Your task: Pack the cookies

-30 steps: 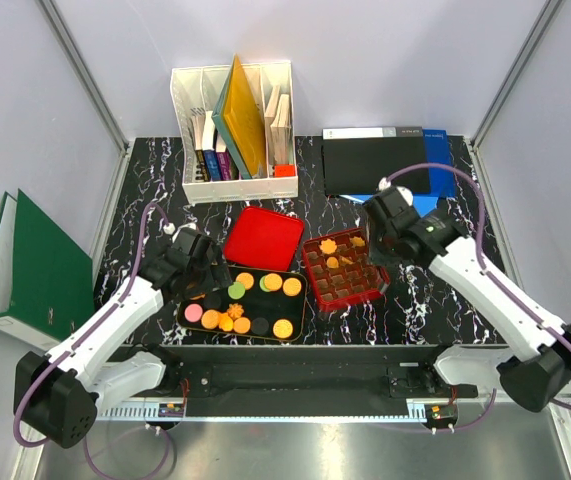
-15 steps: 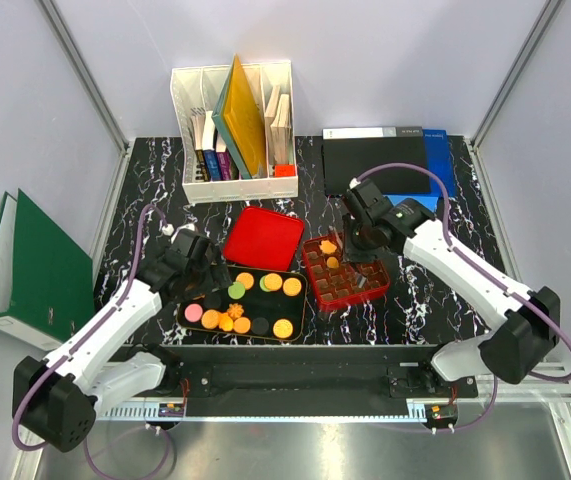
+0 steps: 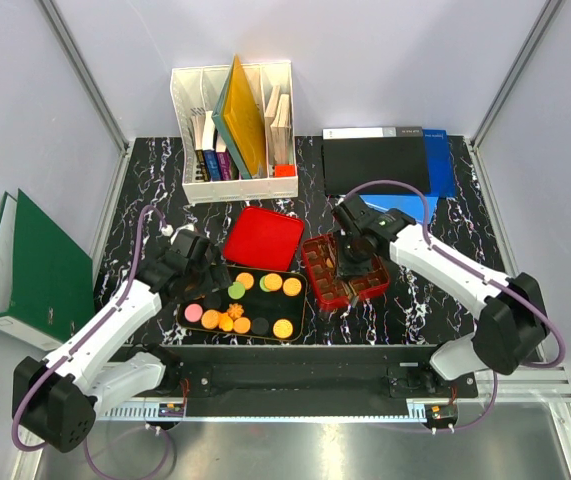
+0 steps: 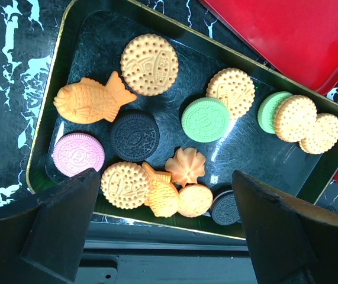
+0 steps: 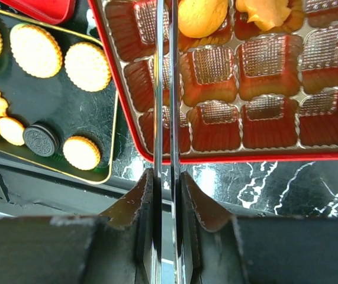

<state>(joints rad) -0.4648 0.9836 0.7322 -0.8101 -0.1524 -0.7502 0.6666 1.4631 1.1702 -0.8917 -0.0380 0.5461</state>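
Note:
Cookies still lie by the red tin (image 3: 357,291), so my right gripper needs to swing next from there toward the black tray (image 3: 299,300) and turn the tongs over the tray's end by the tin.
The cookies (image 3: 243,303) lie on a black tray (image 3: 299,300) at the near middle; the left wrist view shows them (image 4: 149,56) as round, fish-shaped and flower-shaped pieces in tan, green, pink and black. My left gripper (image 3: 201,276) is open and empty above the tray's left end, its fingers (image 4: 68,225) either side of the tray's near edge. My right gripper (image 3: 354,252) is shut on thin metal tongs (image 5: 164,89) over the red gridded tin (image 3: 357,291). Two orange cookies (image 5: 201,15) sit in its far cells.
A red lid (image 3: 263,238) lies behind the tray. A white book rack (image 3: 233,128) stands at the back, black and blue folders (image 3: 385,160) at the back right, and a green binder (image 3: 30,265) off the table's left side.
My right arm has swung left and toward the near side, from beside the tin's right end to over the tin. My left arm has barely moved.

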